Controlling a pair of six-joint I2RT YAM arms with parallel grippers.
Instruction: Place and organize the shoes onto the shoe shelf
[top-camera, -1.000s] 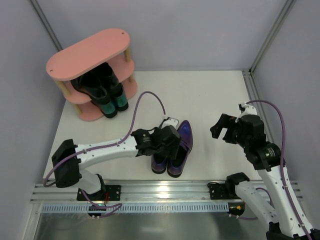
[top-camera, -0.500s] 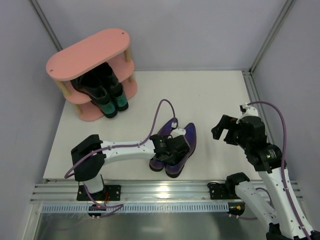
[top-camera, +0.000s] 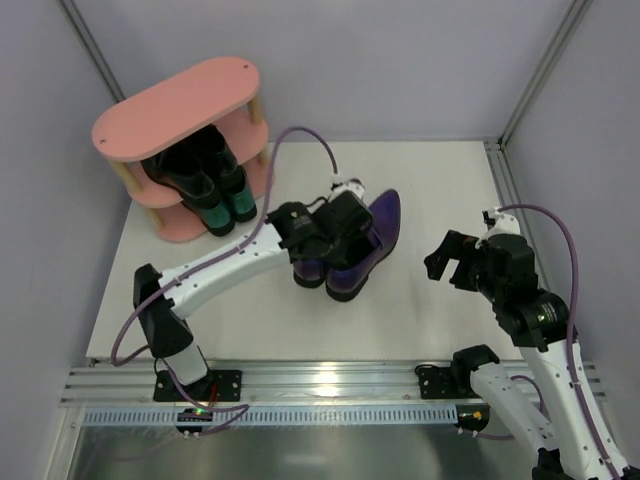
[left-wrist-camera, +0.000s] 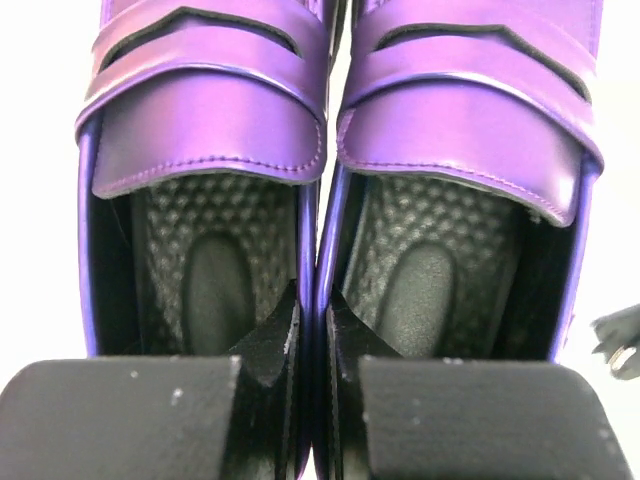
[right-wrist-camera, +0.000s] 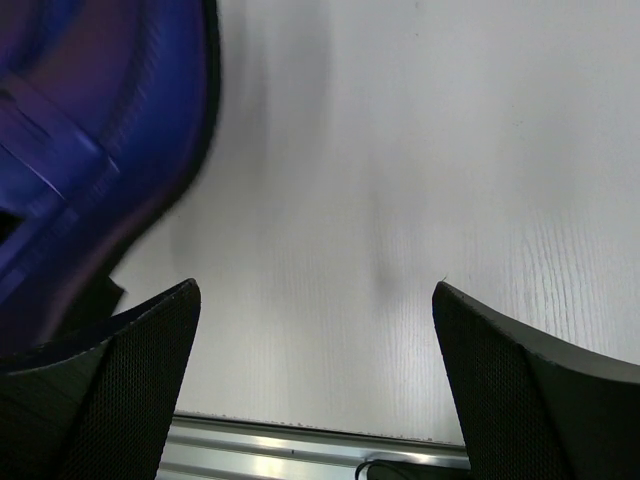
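The robot's left gripper will lift the shoes outward while turning toward the shelf, then lower them onto the pink shoe shelf's top level (top-camera: 177, 108), as it is the only bare level.
The purple shoes (top-camera: 372, 238) hang side by side near the middle of the table, toes pointing to the back right. My left gripper (top-camera: 335, 232) is shut on their two touching inner walls. The left wrist view shows both purple shoes (left-wrist-camera: 210, 120) from the heel end, with one fingertip (left-wrist-camera: 268, 340) inside each shoe. The pink shoe shelf (top-camera: 180, 100) stands at the back left. Black shoes (top-camera: 190, 172) sit on its middle tier, and teal-green shoes (top-camera: 228, 208) on its bottom tier. My right gripper (top-camera: 455, 262) hovers open to the right, over bare table (right-wrist-camera: 400, 200).
The metal rail (top-camera: 320, 385) with both arm bases runs along the table's near edge. Grey walls close the back and sides. The purple shoes' toes (right-wrist-camera: 90, 130) show at the upper left of the right wrist view.
My left gripper shut on the purple pair, then carried it from near the front edge up and toward the back. The right arm barely moved.
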